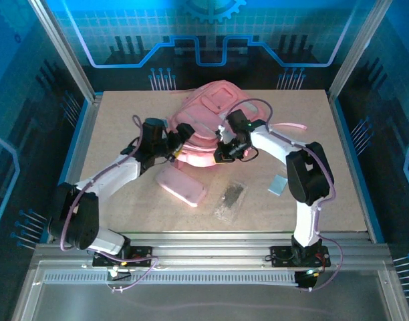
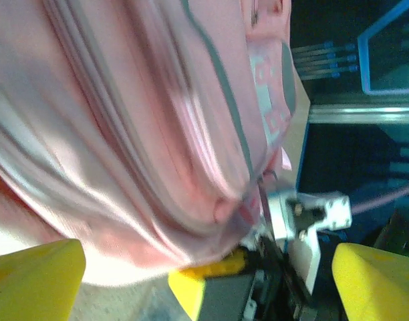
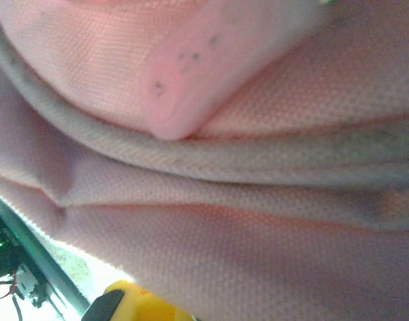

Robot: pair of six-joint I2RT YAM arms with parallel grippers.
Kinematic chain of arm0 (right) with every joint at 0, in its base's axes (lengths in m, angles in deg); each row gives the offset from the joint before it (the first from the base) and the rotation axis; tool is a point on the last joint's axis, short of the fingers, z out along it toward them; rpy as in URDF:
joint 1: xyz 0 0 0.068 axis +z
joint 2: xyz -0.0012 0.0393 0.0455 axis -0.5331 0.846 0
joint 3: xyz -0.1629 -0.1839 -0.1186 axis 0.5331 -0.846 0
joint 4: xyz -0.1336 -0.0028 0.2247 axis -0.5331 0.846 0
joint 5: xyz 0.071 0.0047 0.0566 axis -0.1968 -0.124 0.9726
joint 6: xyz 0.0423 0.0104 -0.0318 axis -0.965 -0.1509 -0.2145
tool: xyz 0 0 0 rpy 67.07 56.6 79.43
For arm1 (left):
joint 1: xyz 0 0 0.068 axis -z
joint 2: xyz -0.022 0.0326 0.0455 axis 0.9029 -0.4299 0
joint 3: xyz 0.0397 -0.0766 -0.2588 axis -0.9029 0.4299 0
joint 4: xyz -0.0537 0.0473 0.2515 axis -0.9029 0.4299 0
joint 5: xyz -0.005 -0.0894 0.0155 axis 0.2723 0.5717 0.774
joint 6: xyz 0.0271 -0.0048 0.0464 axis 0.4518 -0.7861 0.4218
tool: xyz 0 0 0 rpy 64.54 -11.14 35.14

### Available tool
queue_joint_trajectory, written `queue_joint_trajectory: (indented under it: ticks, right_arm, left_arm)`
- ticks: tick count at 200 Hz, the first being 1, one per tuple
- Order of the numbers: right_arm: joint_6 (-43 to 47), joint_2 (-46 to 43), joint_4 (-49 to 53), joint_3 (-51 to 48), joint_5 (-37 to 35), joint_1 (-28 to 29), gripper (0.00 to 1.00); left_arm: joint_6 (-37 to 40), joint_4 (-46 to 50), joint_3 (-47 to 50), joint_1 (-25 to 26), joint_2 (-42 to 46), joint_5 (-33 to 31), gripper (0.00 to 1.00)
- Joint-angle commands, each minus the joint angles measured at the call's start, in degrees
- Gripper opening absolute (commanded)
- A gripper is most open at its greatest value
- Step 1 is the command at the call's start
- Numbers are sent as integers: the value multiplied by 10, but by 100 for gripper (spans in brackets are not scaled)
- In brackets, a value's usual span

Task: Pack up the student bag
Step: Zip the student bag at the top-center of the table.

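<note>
My right gripper is above the tabletop with the fold of pink fabric. Next, it needs to lower toward the tabletop and release the fold, so the bag's near edge rests there.
The student bag (image 1: 208,110), a large soft pink backpack, lies at the back middle of the table. My left gripper (image 1: 180,143) is at the bag's near left edge. In the left wrist view its yellow fingertips (image 2: 37,277) stand wide apart and open, with the bag's fabric (image 2: 138,134) bulging just beyond them and nothing held. My right gripper (image 1: 226,151) is at the bag's near right edge, shut on a fold of the pink fabric (image 3: 244,241). That fabric hides most of its jaws; one yellow finger (image 3: 134,304) pokes out below.
A flat pink pencil case (image 1: 182,186) lies in front of the bag. To its right are a clear plastic bag with dark things inside (image 1: 229,196) and a small pale blue card (image 1: 278,184). A thin pink strap (image 1: 291,126) trails right of the bag.
</note>
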Motion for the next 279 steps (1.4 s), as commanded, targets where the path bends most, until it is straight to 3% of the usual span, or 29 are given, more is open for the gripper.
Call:
queue_joint_trajectory:
  ticks: [1, 16, 27, 34, 47, 54, 73, 111, 135, 171, 209, 216, 229, 236, 250, 279]
  right_arm:
    - [-16, -12, -46, 3, 45, 4, 0]
    - [-10, -22, -53, -15, 52, 7, 0]
    - [-3, -27, -50, -29, 43, 7, 0]
    - [5, -29, -42, -35, 33, 6, 0]
    - [26, -32, -16, -45, 9, 3, 0]
    - [40, -33, 0, -50, -6, -1, 0]
    - [68, -37, 46, -61, -83, -20, 0]
    - [61, -34, 103, -44, -320, -77, 0]
    - [44, -27, 97, -16, -382, -111, 0]
    - [25, -17, 61, 11, -366, -132, 0]
    - [0, -31, -2, -45, -258, -129, 0]
    - [-2, -33, -1, -53, -239, -129, 11]
    - [-6, -44, 2, -74, -215, -128, 41]
    - [-9, -57, -1, -94, -204, -127, 51]
    - [-14, -88, -7, -130, -193, -127, 58]
    - [-25, -149, -5, -167, -175, -127, 63]
  left_arm:
    - [-60, -41, 24, 20, -29, -28, 95]
    - [-63, -57, 13, 26, -66, -25, 90]
    - [-63, -71, 3, 26, -94, -22, 79]
    - [-58, -88, 1, 26, -111, -23, 64]
    - [-53, -100, -8, 26, -133, -32, 18]
    - [-46, -102, -12, 25, -143, -34, 0]
    - [-27, -91, -22, 24, -152, -34, 0]
    - [-7, -73, -15, 23, -132, -45, 0]
    - [-7, -73, -9, 25, -126, -45, 0]
    - [-19, -87, -7, 25, -130, -32, 0]
    - [-38, -117, -12, 32, -142, -1, 0]
    - [-35, -122, -16, 35, -143, 11, 1]
    - [-27, -115, -28, 37, -145, 39, 29]
    - [-19, -102, -32, 38, -142, 49, 45]
    - [10, -68, -33, 42, -122, 47, 55]
    - [68, -35, 4, 51, -51, 7, 54]
